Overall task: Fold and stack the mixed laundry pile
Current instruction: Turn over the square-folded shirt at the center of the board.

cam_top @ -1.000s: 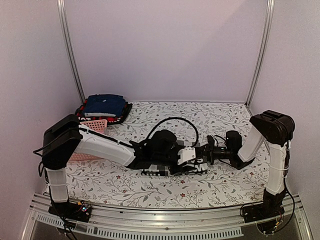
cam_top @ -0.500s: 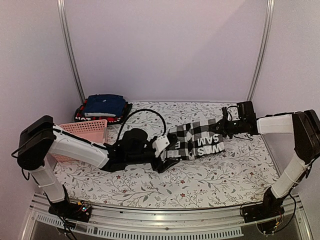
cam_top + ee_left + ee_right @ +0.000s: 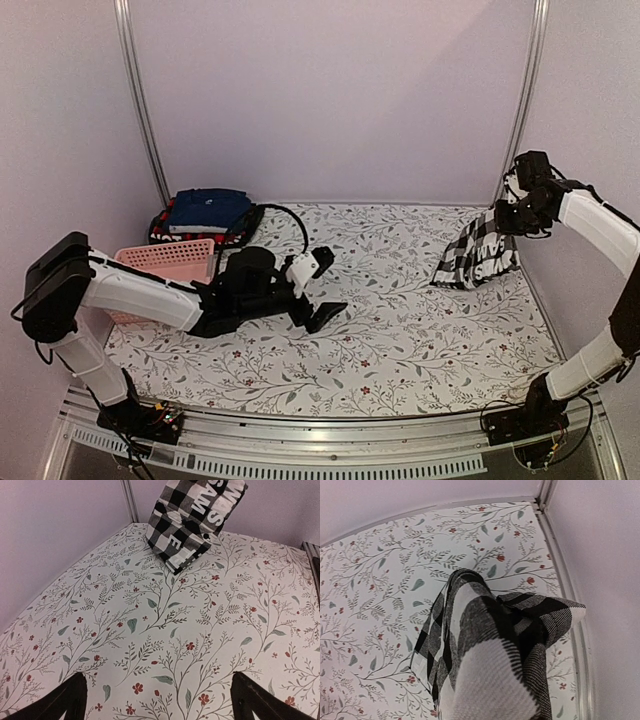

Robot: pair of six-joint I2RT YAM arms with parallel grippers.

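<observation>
My right gripper moves down and to the left in the top view next, onto the table's bare middle, to release the shirt (image 3: 478, 255). That spot lies clear.
The black-and-white checked shirt (image 3: 478, 255), with white lettering on a dark band, hangs at the table's far right. Its lower edge rests on the cloth. My right gripper (image 3: 515, 215) is shut on its top edge, high near the right wall. In the right wrist view the shirt (image 3: 495, 650) fills the foreground and hides the fingers. My left gripper (image 3: 330, 285) lies low at the table's middle left, open and empty. The left wrist view has its dark fingertips (image 3: 65, 705) wide apart over bare cloth, with the shirt (image 3: 195, 520) far ahead. Folded navy trousers (image 3: 208, 210) lie on a red-and-black plaid piece (image 3: 163, 235) at the back left.
A pink slotted basket (image 3: 170, 262) stands at the left, behind the left forearm. The table (image 3: 400, 340) has a flowered cloth. Metal corner posts (image 3: 515, 110) and walls close in the back and both sides.
The left gripper opened, let go of the checked shirt and drew back to the left. The right arm carried the shirt up and away to the far right.
</observation>
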